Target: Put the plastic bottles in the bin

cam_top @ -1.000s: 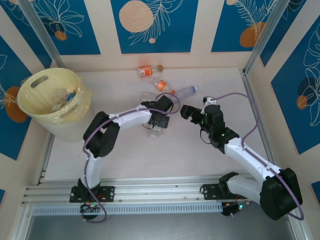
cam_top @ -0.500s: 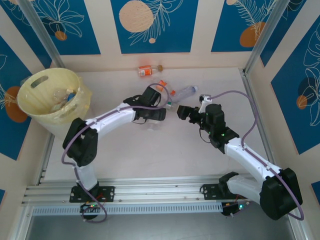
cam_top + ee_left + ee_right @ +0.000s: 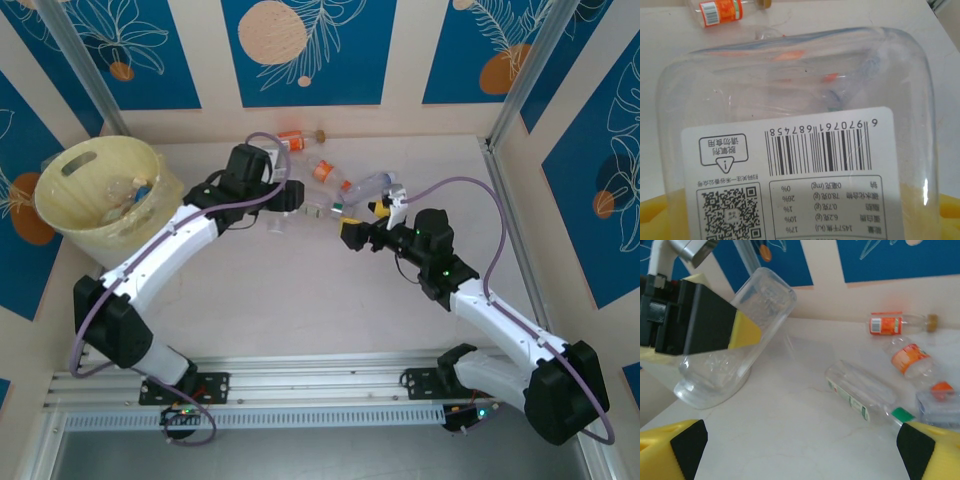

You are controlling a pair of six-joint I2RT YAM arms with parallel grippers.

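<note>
I should carry the clear bottle across the tabletop and over the bin's opening [image 3: 108,195] with my left gripper next and let it go, because other bottles are already inside the bin.
My left gripper [image 3: 283,200] is shut on a clear plastic bottle [image 3: 278,224] and holds it above the table, right of the bin [image 3: 70,205]. In the left wrist view this bottle [image 3: 800,125] shows a white barcode label, with a yellow finger [image 3: 652,217] at the lower corner. The pale-yellow bin has bottles inside. My right gripper [image 3: 355,232] is open and holds nothing, high over the table. Ahead of it lie a clear green-capped bottle [image 3: 865,390], two orange-labelled bottles [image 3: 912,357] [image 3: 887,324] and a bluish one [image 3: 940,407].
The loose bottles [image 3: 325,172] cluster at the back centre of the table, near the back wall. An aluminium frame post [image 3: 520,85] stands at the back right. Bare tabletop [image 3: 320,300] lies between the two arms.
The left arm has swung left and back toward the bin, carrying the clear bottle. The right gripper has shifted a little to the left, still open.
</note>
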